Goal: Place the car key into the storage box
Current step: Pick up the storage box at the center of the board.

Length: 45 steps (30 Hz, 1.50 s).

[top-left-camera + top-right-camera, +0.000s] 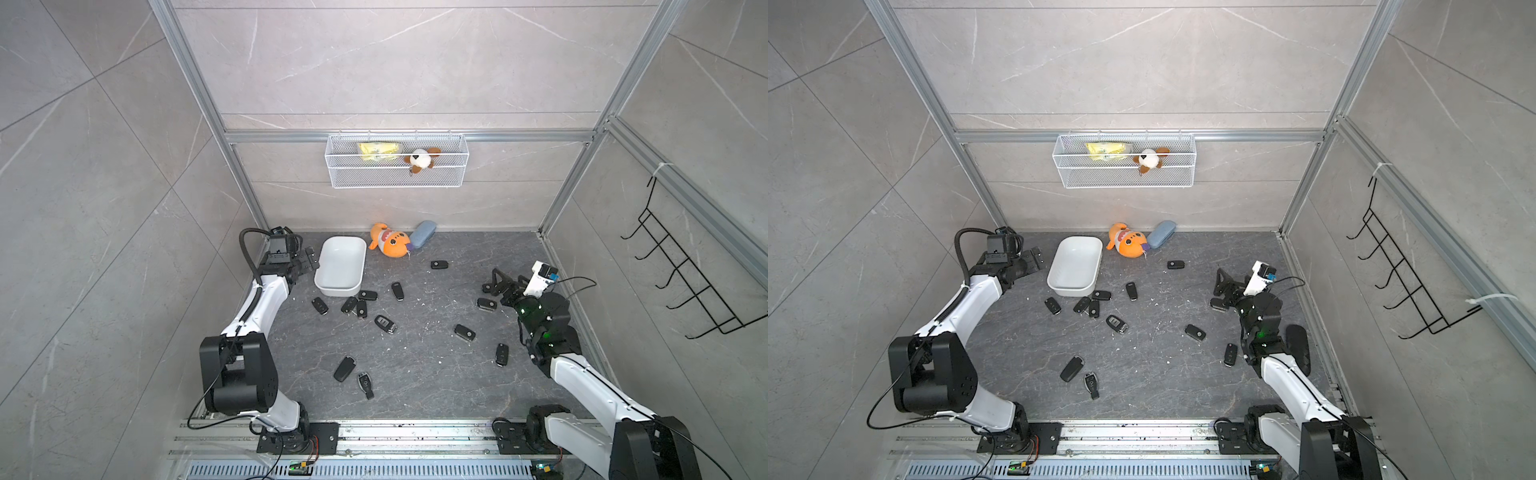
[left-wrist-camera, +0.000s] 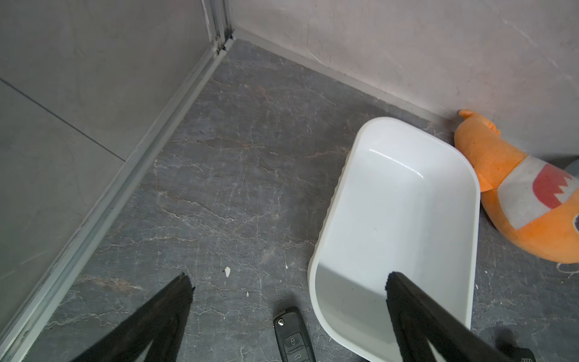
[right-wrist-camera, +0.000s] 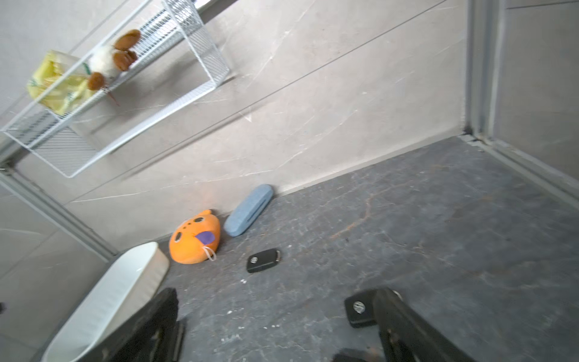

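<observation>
The left gripper should go down toward the box and turn over the rim of the near side wall (image 1: 1054,263) (image 2: 319,247), because that rim runs at a slant between the gripper's fingers.
Several black car keys lie scattered on the dark floor, among them one (image 1: 320,305) near the front corner of the storage box and one (image 1: 486,304) at the right. The storage box (image 1: 341,262) is a shallow white tub at the back left, with nothing in it. My left gripper (image 1: 309,259) hovers open beside the box's left wall, and the left wrist view shows a key (image 2: 293,335) on the floor below the open left gripper (image 2: 288,285). My right gripper (image 1: 492,280) is open and empty; a key (image 3: 358,308) lies partly behind one finger.
An orange plush (image 1: 388,245) and a blue-grey case (image 1: 423,235) lie against the back wall right of the box. A white wire basket (image 1: 397,166) hangs on that wall. A black hook rack (image 1: 685,282) hangs on the right wall. Another key (image 3: 262,260) lies mid-floor.
</observation>
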Each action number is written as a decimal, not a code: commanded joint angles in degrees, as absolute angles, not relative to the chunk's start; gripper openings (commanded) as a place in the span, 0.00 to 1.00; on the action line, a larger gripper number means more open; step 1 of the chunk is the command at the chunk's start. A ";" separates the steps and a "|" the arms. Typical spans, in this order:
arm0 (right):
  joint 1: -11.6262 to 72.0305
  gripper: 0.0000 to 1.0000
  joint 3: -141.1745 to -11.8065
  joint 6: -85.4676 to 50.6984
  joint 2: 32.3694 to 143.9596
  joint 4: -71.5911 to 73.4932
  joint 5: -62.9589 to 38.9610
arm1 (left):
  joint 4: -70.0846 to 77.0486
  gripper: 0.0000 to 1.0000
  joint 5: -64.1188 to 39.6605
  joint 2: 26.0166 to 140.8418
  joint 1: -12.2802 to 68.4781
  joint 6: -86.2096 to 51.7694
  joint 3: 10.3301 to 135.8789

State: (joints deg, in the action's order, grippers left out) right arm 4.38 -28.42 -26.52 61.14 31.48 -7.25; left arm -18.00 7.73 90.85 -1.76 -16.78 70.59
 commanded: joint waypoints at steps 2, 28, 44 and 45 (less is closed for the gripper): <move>4.71 1.00 -39.79 -32.24 64.28 15.43 -18.35 | -20.29 1.00 2.78 95.58 -1.83 -16.56 74.87; 21.35 1.00 -55.99 -26.10 72.65 -8.65 -14.21 | -29.44 0.45 -4.41 123.48 -1.58 -11.30 97.40; 27.50 1.00 -56.27 -25.81 72.52 -9.84 -11.86 | -28.31 0.00 -5.29 107.97 -0.97 -14.63 86.66; 27.64 1.00 -55.89 -26.05 72.22 -9.77 -11.81 | -28.30 0.00 -5.72 106.27 -0.80 -15.45 85.47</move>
State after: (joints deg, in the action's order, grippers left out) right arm 27.09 -56.58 -26.28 73.71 -9.15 -12.93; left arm -28.42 -3.66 113.99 -1.32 -13.08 86.74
